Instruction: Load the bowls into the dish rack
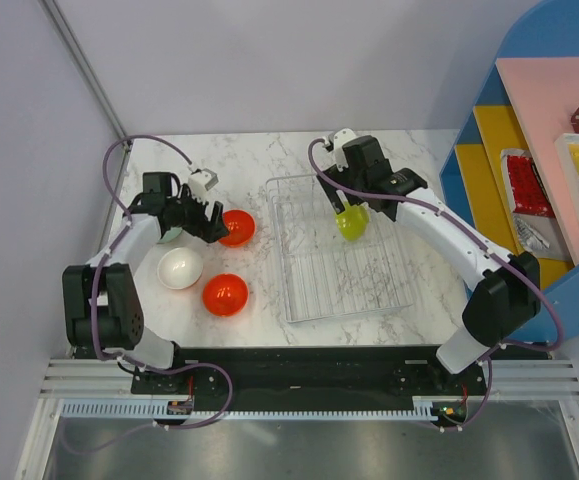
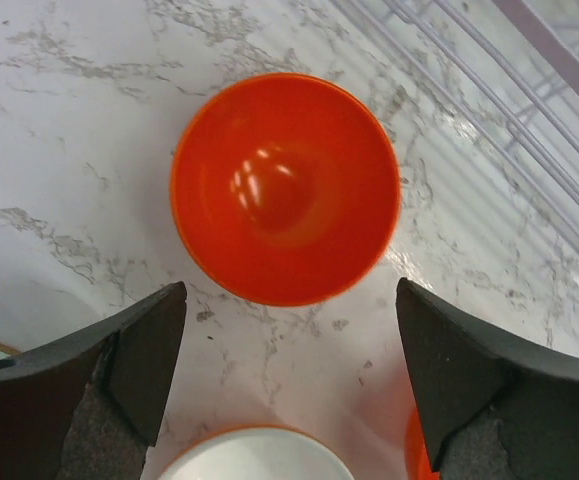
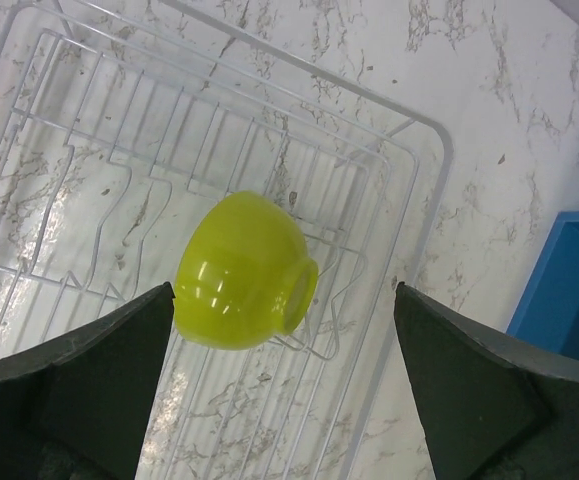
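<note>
Next, the left gripper moves back and down onto the far rim of the nearer red-orange bowl, since that bowl stands open side up.
A red-orange bowl stands open side up on the table, just ahead of my open left gripper; it fills the left wrist view beyond my empty gripper. A white bowl and a second red-orange bowl lie nearer. A pale mint bowl peeks out under the left gripper. A lime-green bowl rests on its side in the clear dish rack. My right gripper hovers open above it, touching nothing.
A blue shelf unit with packets stands right of the rack; its blue edge shows in the right wrist view. Purple walls close the back and left. The rack's edge shows at the upper right of the left wrist view.
</note>
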Robot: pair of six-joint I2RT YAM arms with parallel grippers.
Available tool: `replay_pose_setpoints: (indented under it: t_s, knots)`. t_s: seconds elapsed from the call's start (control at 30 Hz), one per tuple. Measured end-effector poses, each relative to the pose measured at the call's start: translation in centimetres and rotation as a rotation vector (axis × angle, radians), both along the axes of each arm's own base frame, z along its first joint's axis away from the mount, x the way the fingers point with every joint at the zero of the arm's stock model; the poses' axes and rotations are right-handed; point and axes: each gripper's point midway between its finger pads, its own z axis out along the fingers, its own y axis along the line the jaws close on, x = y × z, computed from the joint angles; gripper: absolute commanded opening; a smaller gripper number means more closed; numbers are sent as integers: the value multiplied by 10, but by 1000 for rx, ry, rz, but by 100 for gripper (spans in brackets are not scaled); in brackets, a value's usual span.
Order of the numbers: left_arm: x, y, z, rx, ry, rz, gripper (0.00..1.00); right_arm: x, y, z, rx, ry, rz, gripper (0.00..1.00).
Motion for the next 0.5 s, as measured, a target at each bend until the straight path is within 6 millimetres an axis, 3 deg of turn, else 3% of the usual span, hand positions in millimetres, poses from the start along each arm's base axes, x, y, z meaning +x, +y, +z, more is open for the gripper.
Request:
replay_pose_setpoints:
  t_s: [0.2,0.3,0.5]
  knots:
    - [-47,-4,5,49,-38,-152,87,-1,0,6,-3,-12,16,98]
    - [-74,-6,-5,66,-2,-239,84,-2,1,5,-3,-10,28,98]
    - [-110,-6,-22,86,80,-351,82,-3,4,5,6,-3,41,98]
